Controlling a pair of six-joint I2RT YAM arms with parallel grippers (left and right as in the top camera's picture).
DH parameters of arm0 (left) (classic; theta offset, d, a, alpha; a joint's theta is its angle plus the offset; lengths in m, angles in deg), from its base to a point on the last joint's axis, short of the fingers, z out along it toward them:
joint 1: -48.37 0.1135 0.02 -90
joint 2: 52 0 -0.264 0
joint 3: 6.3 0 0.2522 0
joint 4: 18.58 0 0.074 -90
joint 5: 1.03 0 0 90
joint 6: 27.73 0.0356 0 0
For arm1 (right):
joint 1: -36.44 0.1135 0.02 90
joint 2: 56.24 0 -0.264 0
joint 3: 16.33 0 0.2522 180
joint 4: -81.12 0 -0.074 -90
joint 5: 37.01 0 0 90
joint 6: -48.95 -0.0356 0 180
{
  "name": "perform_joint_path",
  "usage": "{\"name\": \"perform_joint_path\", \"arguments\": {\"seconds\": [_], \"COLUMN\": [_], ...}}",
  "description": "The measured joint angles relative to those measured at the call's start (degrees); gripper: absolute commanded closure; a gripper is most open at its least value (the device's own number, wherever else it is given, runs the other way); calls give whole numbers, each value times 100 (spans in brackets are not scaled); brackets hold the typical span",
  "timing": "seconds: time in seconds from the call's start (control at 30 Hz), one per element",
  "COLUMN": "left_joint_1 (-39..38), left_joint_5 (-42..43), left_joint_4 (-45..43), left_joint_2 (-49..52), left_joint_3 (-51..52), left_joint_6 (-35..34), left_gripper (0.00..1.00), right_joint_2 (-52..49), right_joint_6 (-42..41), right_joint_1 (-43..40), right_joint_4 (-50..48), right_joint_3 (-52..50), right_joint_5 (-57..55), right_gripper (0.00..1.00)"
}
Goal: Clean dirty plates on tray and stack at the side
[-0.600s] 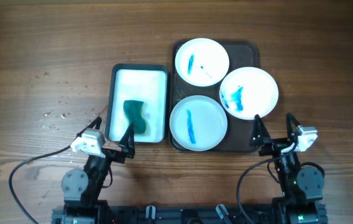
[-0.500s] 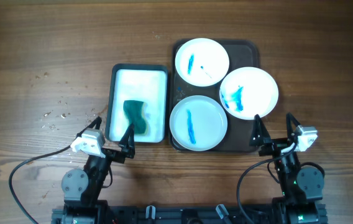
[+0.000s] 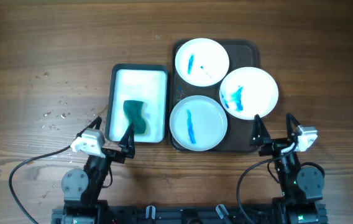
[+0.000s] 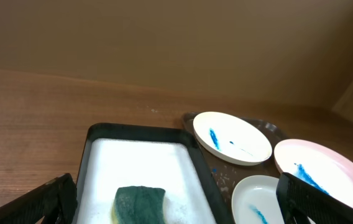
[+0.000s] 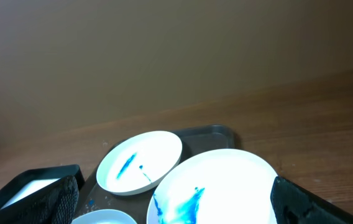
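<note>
That rim is next for my right gripper, which will lift and then move down onto it.
Three white plates with blue smears lie on the dark brown tray (image 3: 248,134): a far plate (image 3: 202,61), a right plate (image 3: 249,93) and a near plate (image 3: 198,122). The left wrist view shows the far plate (image 4: 231,136), the right plate (image 4: 318,171) and the near plate (image 4: 257,198). The right wrist view shows the far plate (image 5: 140,163) and the right plate (image 5: 214,190). My left gripper (image 3: 112,132) is open and empty, at the near end of the white tray. My right gripper (image 3: 273,129) is open and empty, just near of the right plate.
A white rectangular tray (image 3: 139,82) with a dark rim stands left of the brown tray and holds a green sponge (image 3: 135,116), also in the left wrist view (image 4: 139,202). Small drops of water (image 3: 57,116) lie on the wood at the left.
</note>
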Motion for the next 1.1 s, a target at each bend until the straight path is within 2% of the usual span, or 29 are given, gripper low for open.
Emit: {"name": "perform_joint_path", "arguments": {"seconds": [0.57,0.73,0.87,0.93,1.03,1.07,1.1], "left_joint_1": [0,0,0,0,0,2,-9], "left_joint_5": [0,22,44,59,105,129,170], "left_joint_4": [0,-149,-573,-195,782,1646,2422], "left_joint_2": [0,0,11,192,1078,1397,1991], "left_joint_3": [0,11,-125,-514,-1821,-2352,-3018], "left_joint_6": [0,-4,-533,-708,-881,-918,-940], "left_gripper": [0,0,0,0,0,0,0], "right_joint_2": [0,0,-83,-295,-1233,-1580,-2090], "right_joint_6": [-48,-1099,-772,-459,28,116,168], "right_joint_1": [0,0,0,0,0,2,0], "right_joint_4": [0,-15,221,636,1751,2000,2736], "right_joint_3": [0,0,350,911,2610,3032,3685], "right_joint_5": [0,55,542,667,817,841,890], "right_gripper": [1,0,0,0,0,0,0]}}
